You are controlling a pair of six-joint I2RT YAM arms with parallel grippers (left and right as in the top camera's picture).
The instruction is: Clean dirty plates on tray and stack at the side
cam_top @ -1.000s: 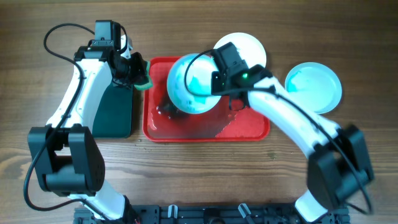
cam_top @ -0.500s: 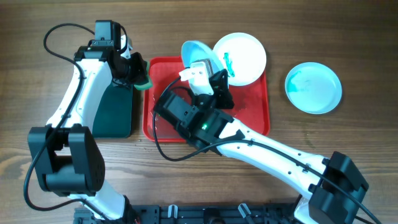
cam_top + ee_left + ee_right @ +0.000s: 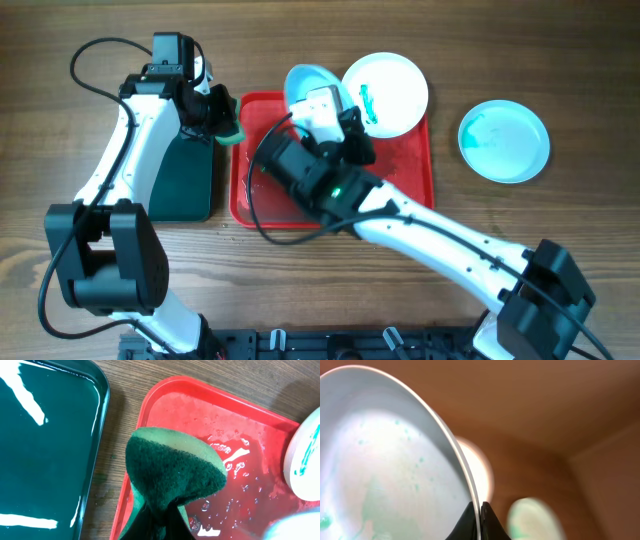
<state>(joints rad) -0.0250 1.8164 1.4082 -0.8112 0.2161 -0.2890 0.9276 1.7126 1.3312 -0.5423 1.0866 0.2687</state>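
Observation:
The right gripper lowers and turns the white plate next, to get it flat on the red tray's bottom (image 3: 275, 152) beside the sponge, free of plates.
My right gripper (image 3: 345, 118) is shut on the rim of a white plate (image 3: 305, 85), held tilted on edge above the back of the red tray (image 3: 400, 195). In the right wrist view the fingertips (image 3: 480, 512) pinch the rim of this plate (image 3: 385, 460), which has pale green specks. A second plate (image 3: 392, 90) with a green streak lies on the tray's back right corner. A third plate (image 3: 504, 140) lies on the table to the right. My left gripper (image 3: 222, 122) is shut on a green sponge (image 3: 172, 467) over the tray's left edge (image 3: 150, 405).
A dark green tray (image 3: 185, 180) lies left of the red tray, under my left arm; it also shows in the left wrist view (image 3: 45, 450). Water droplets cover the red tray floor. My right arm stretches across the red tray from the front right.
My right arm has swung the held plate from flat over the tray to tilted on edge at the tray's back, and its wrist moved left. The left arm has not moved.

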